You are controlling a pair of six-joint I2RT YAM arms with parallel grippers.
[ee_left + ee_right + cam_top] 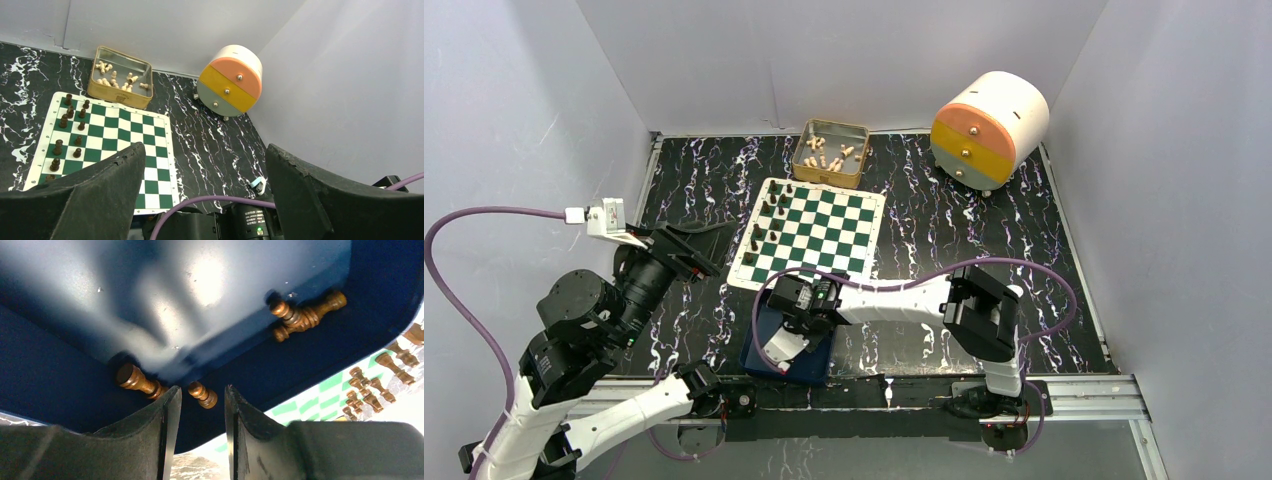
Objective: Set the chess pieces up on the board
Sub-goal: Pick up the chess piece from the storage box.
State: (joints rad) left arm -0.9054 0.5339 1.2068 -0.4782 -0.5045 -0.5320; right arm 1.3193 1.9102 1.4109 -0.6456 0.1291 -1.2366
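The small brown pawn [202, 394] is just below the gap between my fingers. My right gripper needs to move down next, with its open fingers on both sides of the pawn, and close there.
The green-and-white board [814, 235] lies mid-table, with several dark-brown chess pieces [769, 215] standing along its left columns; they also show in the left wrist view [70, 112]. My right gripper [200, 400] is open, down inside the blue tray [75, 370]. A small brown pawn [202, 394] lies on its side just beyond the gap between the fingertips. A larger piece [137, 381] lies by the left finger, and more pieces [302, 315] lie at the back left of the tray. My left gripper [205, 165] is open and empty, held high left of the board.
A gold tin [832, 152] with cream-white pieces stands behind the board. A round white, orange and yellow drawer unit [989, 128] sits at the back right. The blue tray [794, 350] lies at the near edge under the right arm. White walls enclose the table.
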